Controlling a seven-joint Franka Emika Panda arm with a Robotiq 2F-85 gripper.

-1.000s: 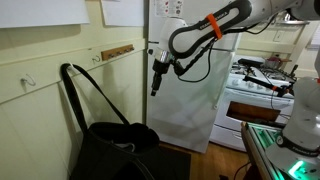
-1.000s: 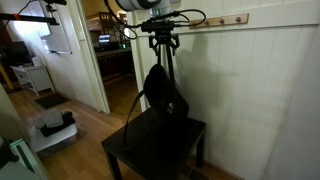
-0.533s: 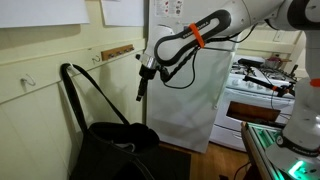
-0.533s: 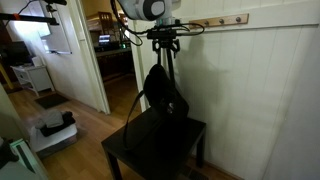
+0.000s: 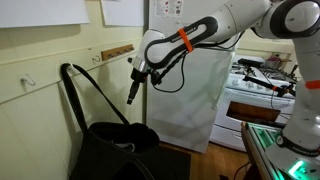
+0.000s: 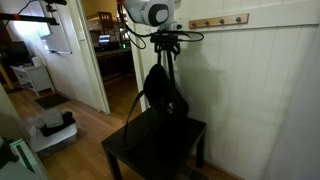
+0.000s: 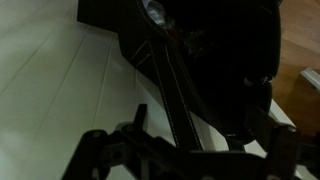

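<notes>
The gripper moves outward and slightly down onto the strap's slanting length (image 7: 180, 115) next and closes, as the strap lines up between its open fingers but beyond them.
A black bag (image 5: 112, 143) stands on a low black table (image 6: 190, 139) against the white panelled wall. Its long strap (image 5: 88, 84) arches up above it. In both exterior views my gripper (image 5: 132, 95) hangs pointing down, just above the bag (image 6: 165, 95) and a little apart from the strap's high loop. In the wrist view the strap (image 7: 166, 84) runs between the spread fingers (image 7: 137, 118) of my gripper (image 7: 203, 135), with the dark bag (image 7: 225, 45) beyond. The gripper is open and holds nothing.
A wooden hook rack (image 5: 118, 49) is fixed to the wall above the bag, and shows in the second exterior view (image 6: 219, 20) too. A white fridge (image 5: 195, 95) and a stove (image 5: 260, 85) stand behind the arm. An open doorway (image 6: 105, 50) lies beside the table.
The arm has swung toward the wall and slightly down, bringing the gripper closer to the strap above the bag. The jaws stay open. The bag has not moved.
</notes>
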